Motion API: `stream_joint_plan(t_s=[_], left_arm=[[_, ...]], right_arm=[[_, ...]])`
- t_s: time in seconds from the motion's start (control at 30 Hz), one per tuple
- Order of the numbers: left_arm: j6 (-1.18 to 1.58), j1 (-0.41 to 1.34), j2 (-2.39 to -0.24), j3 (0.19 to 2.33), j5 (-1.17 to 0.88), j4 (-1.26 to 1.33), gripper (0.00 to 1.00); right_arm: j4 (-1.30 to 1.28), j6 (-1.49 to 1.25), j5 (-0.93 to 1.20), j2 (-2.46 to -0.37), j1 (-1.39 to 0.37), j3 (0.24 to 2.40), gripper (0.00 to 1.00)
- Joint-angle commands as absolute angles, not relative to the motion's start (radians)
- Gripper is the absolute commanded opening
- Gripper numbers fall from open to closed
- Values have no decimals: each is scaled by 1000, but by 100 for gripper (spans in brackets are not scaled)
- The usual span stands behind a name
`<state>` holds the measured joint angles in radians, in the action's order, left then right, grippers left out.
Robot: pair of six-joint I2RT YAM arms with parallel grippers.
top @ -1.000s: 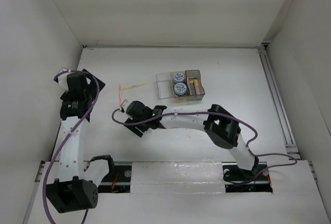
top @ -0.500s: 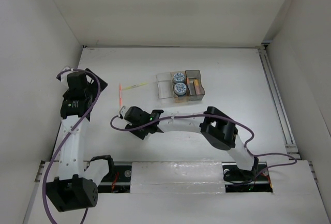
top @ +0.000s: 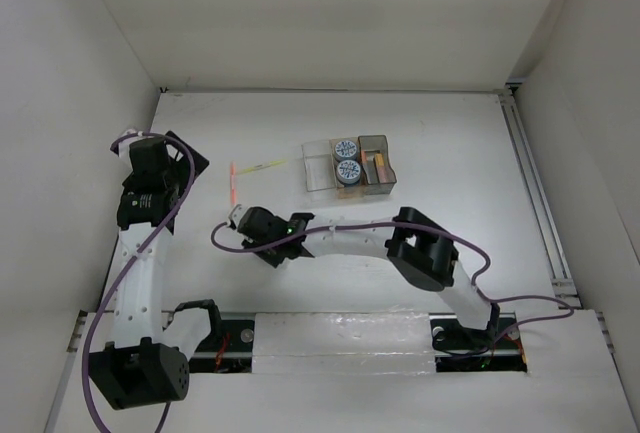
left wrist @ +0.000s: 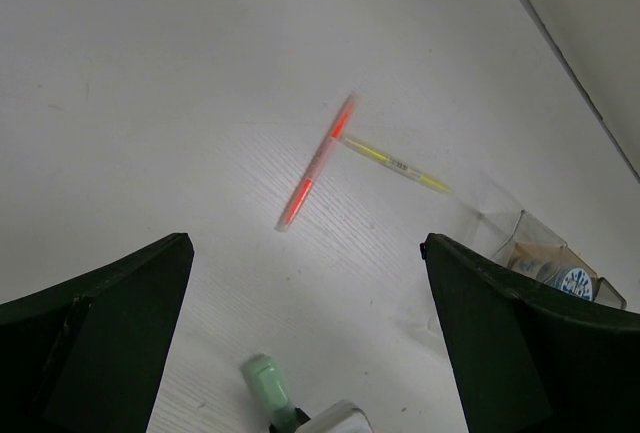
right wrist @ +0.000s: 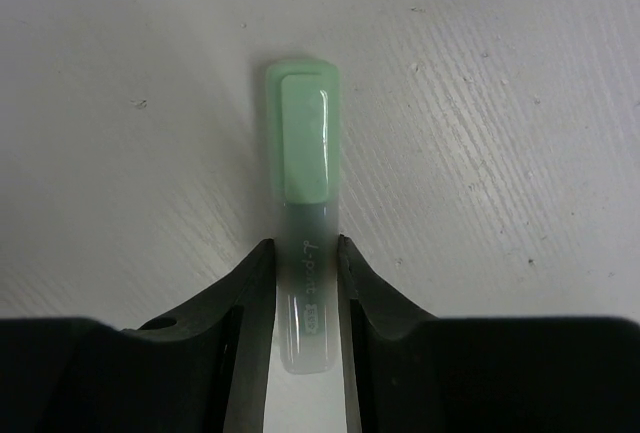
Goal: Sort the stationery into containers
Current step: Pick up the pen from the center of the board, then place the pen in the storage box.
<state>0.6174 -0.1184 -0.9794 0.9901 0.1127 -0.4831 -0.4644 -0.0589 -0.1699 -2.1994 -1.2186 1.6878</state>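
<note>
The right gripper lifts the green marker outward past the rolls next and lowers it inside, as the smoky grey container already holds an orange marker (top: 378, 161).
My right gripper (right wrist: 305, 273) is shut on a short green marker (right wrist: 305, 153) that lies on the white table, cap pointing away from the fingers. From above, this gripper (top: 243, 217) sits left of centre. A thin red pen (left wrist: 318, 161) and a yellow-green pen (left wrist: 395, 163) lie just beyond, meeting in a T. The containers (top: 350, 185) stand in a row at centre: the clear bin (top: 313, 179), the amber one with two blue-white rolls (top: 347, 159), and the smoky grey one with an orange marker (top: 378, 161). My left gripper (left wrist: 305, 245) hangs open above the pens, holding nothing.
White walls close in the table on the left, back and right. A metal rail (top: 535, 193) runs along the right side. A purple cable (top: 225, 243) loops beside the right wrist. The left arm (top: 140, 253) stands along the left wall.
The right gripper has slid slightly left and toward the near edge, and its fingers have closed onto the green marker. The left arm has barely shifted.
</note>
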Motion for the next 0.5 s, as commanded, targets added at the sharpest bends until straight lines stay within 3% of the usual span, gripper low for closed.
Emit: stream_joint_plan(t_s=[0.0,0.47], left_arm=[[604,-118,-973,989,107,-451,100],[529,-118,-1048,965,-72,-408,100]], right_arm=[[-453,-135,-208,-2112,-1188,1735,0],[-439,-351,-219,-1917,-717,1687,0]])
